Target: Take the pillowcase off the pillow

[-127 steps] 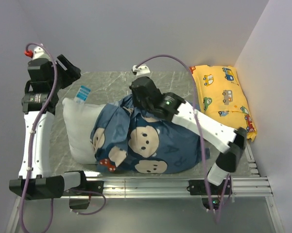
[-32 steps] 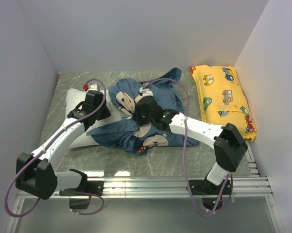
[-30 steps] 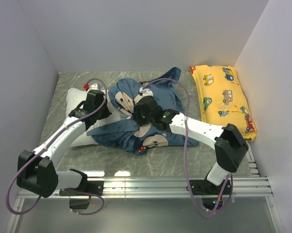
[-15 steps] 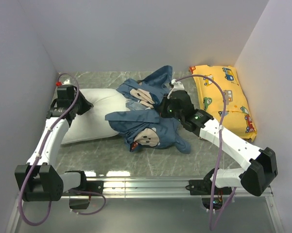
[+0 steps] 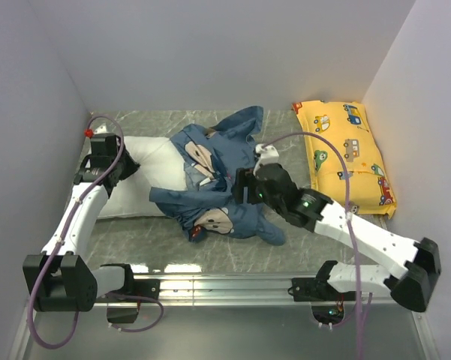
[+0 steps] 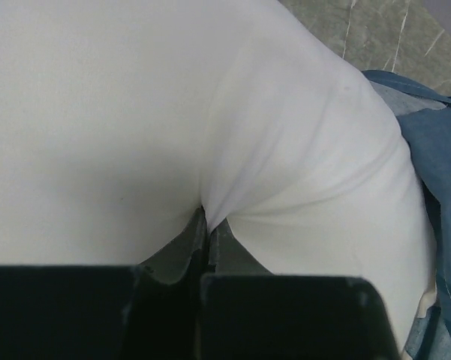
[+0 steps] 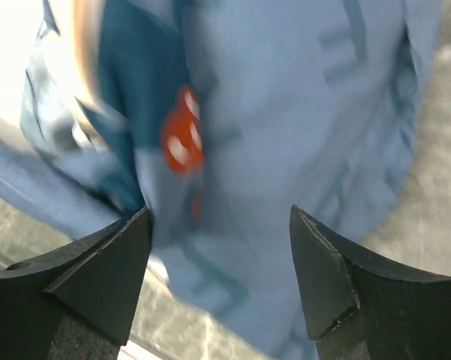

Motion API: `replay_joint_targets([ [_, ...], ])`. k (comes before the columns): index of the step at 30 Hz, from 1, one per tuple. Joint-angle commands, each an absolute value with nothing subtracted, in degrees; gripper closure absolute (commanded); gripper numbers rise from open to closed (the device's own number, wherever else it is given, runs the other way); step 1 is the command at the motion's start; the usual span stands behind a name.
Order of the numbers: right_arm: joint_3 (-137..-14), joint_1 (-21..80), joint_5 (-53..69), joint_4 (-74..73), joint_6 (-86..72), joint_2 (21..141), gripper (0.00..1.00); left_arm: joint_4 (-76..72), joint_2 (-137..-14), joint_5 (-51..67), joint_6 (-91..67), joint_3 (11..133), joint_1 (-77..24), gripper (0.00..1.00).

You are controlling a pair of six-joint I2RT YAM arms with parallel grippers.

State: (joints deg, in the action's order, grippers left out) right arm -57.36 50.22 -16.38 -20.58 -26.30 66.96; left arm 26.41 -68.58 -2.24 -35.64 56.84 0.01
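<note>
I will move my right gripper back, down and to the left in the top view, onto the pillowcase's fold by the near face print (image 5: 214, 218), which lies clear of the pillow.
The white pillow (image 5: 154, 176) lies at the left of the table, its right end under the crumpled blue pillowcase (image 5: 225, 169). At the pillow's left end my left gripper (image 5: 120, 166) is shut on a pinch of its white fabric (image 6: 207, 214). The left wrist view is filled by the pillow (image 6: 135, 112), with the pillowcase (image 6: 444, 157) at the right edge. My right gripper (image 5: 242, 187) hovers over the pillowcase heap. In the right wrist view, which is blurred, my right gripper (image 7: 219, 221) is open with only the pillowcase (image 7: 285, 112) beneath it.
A yellow car-print pillow (image 5: 347, 154) lies along the right wall. Grey walls close in the back and both sides. The marble tabletop (image 5: 135, 240) shows in front of the pillow, and a metal rail (image 5: 225, 286) runs along the near edge.
My right gripper has opened and let go of the pillowcase, which has dropped into a heap a little further left. The left gripper now grips the pillow at the left.
</note>
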Motion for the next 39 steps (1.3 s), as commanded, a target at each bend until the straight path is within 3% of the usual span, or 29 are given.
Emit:
replay_joint_targets([
  [1,-52.13,53.34,-21.97,-21.19,-29.52,59.6,0.2,24.44,-68.73,-6.68,-35.42,55.9,-1.21,1.0],
  [5,-48.08,61.23,-26.18,-18.11,-33.91,60.02,0.2,23.82,-68.99,-6.85,-36.38,55.81,-2.63,1.0],
  [10,-52.37,69.34,-31.01,-16.96,-36.03,69.76,0.18,23.29,-69.43,-6.94,-36.91,55.28,-3.51,1.0],
  [19,-61.26,69.44,-41.2,-19.86,-37.88,84.37,0.19,24.52,-69.69,-7.29,-36.21,56.86,-3.69,1.0],
  [21,-61.52,68.65,-42.01,-21.44,-37.71,84.81,0.41,24.78,-69.7,-7.47,-35.95,57.65,-3.69,1.0],
  [22,-61.44,68.21,-42.71,-22.05,-37.79,84.38,0.57,24.87,-69.78,-7.56,-35.86,58.53,-3.6,1.0],
  [23,-60.74,67.68,-44.37,-23.54,-38.14,83.94,0.86,25.22,-69.96,-7.73,-35.69,59.06,-3.6,1.0],
  [25,-59.6,66.98,-45.26,-24.69,-38.23,81.31,0.97,25.75,-70.05,-8.26,-35.25,60.2,-3.43,1.0],
  [32,-49.86,60.66,-47.64,-31.9,-40.52,64.71,1.0,25.58,-70.14,-3.7,-34.54,63.98,5.0,1.0],
  [36,-43.17,48.72,-42.02,-29.98,-36.92,50.75,1.0,26.01,-71.28,-2.47,-33.66,65.91,9.66,1.0],
  [39,-42.71,41.85,-39.2,-31.02,-34.72,46.95,1.0,26.19,-72.24,-2.02,-33.66,67.5,11.6,1.0],
])
